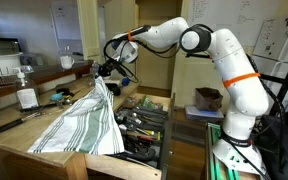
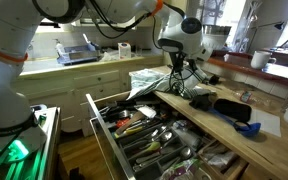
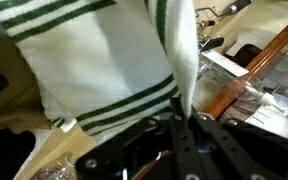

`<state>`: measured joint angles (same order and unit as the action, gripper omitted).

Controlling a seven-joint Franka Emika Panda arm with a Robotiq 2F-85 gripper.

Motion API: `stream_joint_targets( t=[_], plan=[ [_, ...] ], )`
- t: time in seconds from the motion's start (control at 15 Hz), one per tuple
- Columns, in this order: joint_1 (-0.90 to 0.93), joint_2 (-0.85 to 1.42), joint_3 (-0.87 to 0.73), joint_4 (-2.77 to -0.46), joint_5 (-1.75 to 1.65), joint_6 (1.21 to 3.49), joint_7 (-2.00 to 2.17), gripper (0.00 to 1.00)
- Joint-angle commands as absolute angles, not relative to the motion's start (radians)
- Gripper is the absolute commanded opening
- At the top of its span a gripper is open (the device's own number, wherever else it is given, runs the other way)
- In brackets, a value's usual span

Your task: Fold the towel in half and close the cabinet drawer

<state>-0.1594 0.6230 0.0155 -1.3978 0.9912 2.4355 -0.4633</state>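
The gripper comes down next toward the towel's spread part on the counter below it and releases the towel's corner, which is held high.
The white towel with green stripes [image 1: 84,125] lies on the wooden counter, one corner lifted high. My gripper [image 1: 106,68] is shut on that corner and holds it up above the counter; the cloth hangs down from it. In an exterior view the gripper [image 2: 180,65] holds the bunched towel [image 2: 149,82] over the counter edge. The wrist view shows the towel [image 3: 94,60] pinched between the fingers [image 3: 184,112]. The cabinet drawer [image 2: 134,135] stands pulled open below the counter, with black racks and dark utensils inside; it also shows in an exterior view [image 1: 144,125].
A white bottle [image 1: 27,98] and dark tools stand on the counter behind the towel. A blue object [image 2: 231,108] and dark items lie on the counter [image 2: 244,130]. A dish rack [image 2: 77,53] and a sink area are at the back. The open drawer juts into the aisle.
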Motion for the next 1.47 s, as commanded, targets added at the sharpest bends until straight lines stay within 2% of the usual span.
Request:
stream_joint_targets(
  t=[0.0, 0.47, 0.53, 0.67, 1.2, 1.4],
  plan=[
    [-0.163, 0.711, 0.031, -1.311, 0.974, 2.495, -0.406, 0.01],
    [-0.14, 0.948, 0.037, -1.068, 0.902, 2.584, -0.249, 0.01],
    [-0.136, 0.961, 0.032, -1.052, 0.876, 2.577, -0.207, 0.29],
    [-0.128, 0.958, 0.025, -1.045, 0.817, 2.554, -0.134, 0.35],
    [-0.141, 0.664, 0.023, -1.234, 0.642, 2.219, 0.228, 0.97],
    [-0.142, 0.556, 0.026, -1.311, 0.668, 2.106, 0.354, 1.0]
  ],
)
